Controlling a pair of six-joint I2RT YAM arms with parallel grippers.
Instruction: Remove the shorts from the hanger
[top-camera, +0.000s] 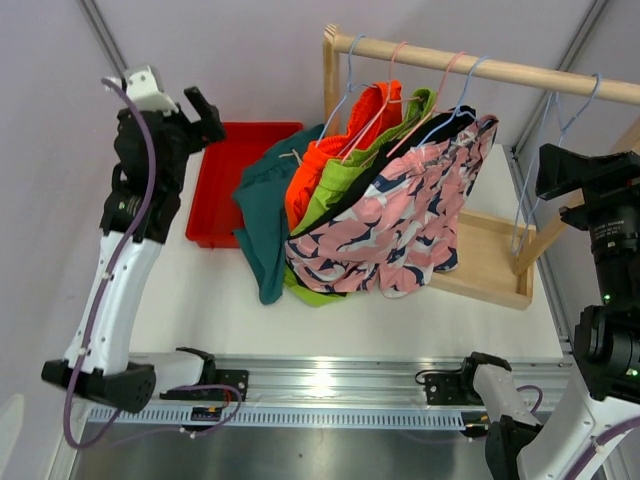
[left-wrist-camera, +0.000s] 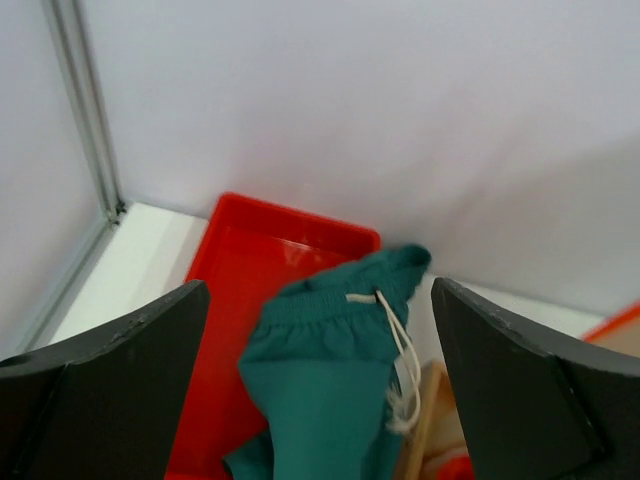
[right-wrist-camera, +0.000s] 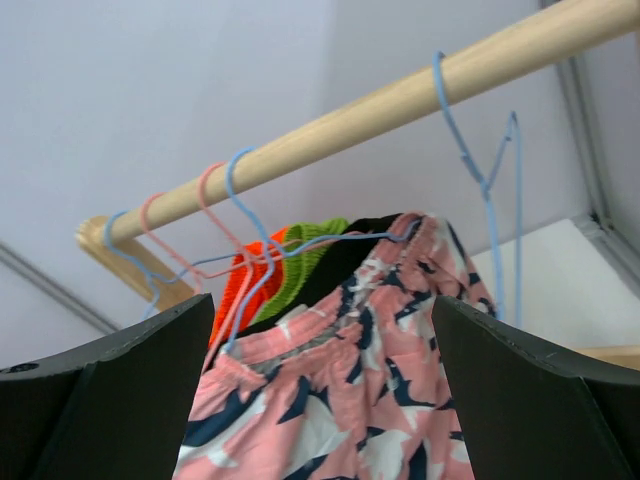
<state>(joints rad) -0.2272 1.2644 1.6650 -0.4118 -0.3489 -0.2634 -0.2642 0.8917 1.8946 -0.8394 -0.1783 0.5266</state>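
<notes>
I will move my right gripper to the left in the top view next, onto the near arm (top-camera: 437, 130) of the pink shorts' blue hanger, because bare wire shows above the pink shorts' waistband.
Four pairs of shorts hang bunched at the left of a wooden rod (top-camera: 480, 68): orange (top-camera: 318, 165), lime green (top-camera: 345, 180), black (top-camera: 405, 155) and pink patterned (top-camera: 385, 230). A dark teal pair lies on the table, partly over the red tray. My left gripper (top-camera: 203, 112) is open, high over the red tray, apart from the shorts. In the left wrist view the gripper (left-wrist-camera: 318, 292) frames the teal shorts (left-wrist-camera: 325, 390) and their white drawstring. My right gripper (top-camera: 548, 170) is open, to the right of the pink shorts. In the right wrist view the gripper (right-wrist-camera: 322, 300) faces the pink shorts (right-wrist-camera: 340, 400).
A red tray (top-camera: 222, 185) lies left of the rack, partly under the teal shorts. An empty blue hanger (top-camera: 530, 190) hangs at the rod's right end and shows in the right wrist view (right-wrist-camera: 490, 190). The rack's wooden base (top-camera: 490, 260) sits at the right.
</notes>
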